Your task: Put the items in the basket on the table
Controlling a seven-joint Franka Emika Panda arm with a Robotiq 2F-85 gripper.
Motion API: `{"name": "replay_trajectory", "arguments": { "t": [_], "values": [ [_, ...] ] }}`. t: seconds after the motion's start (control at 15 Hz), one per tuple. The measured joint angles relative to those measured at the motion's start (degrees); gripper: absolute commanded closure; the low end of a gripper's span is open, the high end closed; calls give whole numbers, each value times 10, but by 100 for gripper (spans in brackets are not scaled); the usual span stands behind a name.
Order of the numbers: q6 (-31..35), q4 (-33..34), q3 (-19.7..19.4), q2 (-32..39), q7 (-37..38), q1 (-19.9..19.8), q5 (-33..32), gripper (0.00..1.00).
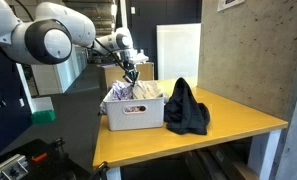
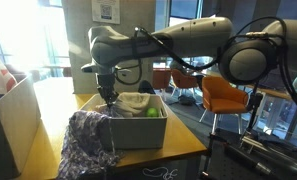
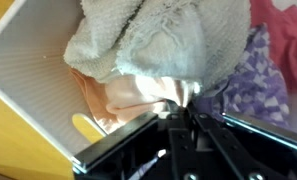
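Note:
The pale towel-like piece (image 3: 158, 40) overlaps the fold, so next my gripper lifts the fold back over the purple-and-white patterned cloth to release it.
The white basket (image 1: 133, 112) (image 2: 140, 128) stands on the yellow table (image 1: 228, 125). My gripper (image 1: 131, 73) (image 2: 108, 97) (image 3: 181, 102) reaches down into it. In the wrist view the jaws are shut on a fold of a pale pinkish cloth (image 3: 128, 95). A pale towel-like piece (image 3: 158, 40) lies over it. A purple-and-white patterned cloth (image 3: 256, 80) (image 1: 145, 92) is beside it, and a pink piece (image 3: 288, 20) lies in the far corner. The large black garment (image 1: 186, 108) (image 2: 88, 145) is heaped on the table next to the basket.
A brown cardboard box (image 2: 8, 120) stands near the table's end. An orange chair (image 2: 223, 95) is behind the arm. A concrete wall (image 1: 253, 50) runs along one side of the table. The basket's slot handle (image 3: 88, 125) shows yellow through it.

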Motion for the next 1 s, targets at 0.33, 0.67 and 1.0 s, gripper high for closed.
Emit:
{"name": "replay_trajectory", "arguments": {
  "t": [0.33,0.67,1.0],
  "values": [
    [-131,-2,-3,-74,150,41,0,98],
    [-209,-7,0,-70,223,38,1,67],
    [-236,-6,8,-41,245,42,4,38]
  ]
}}
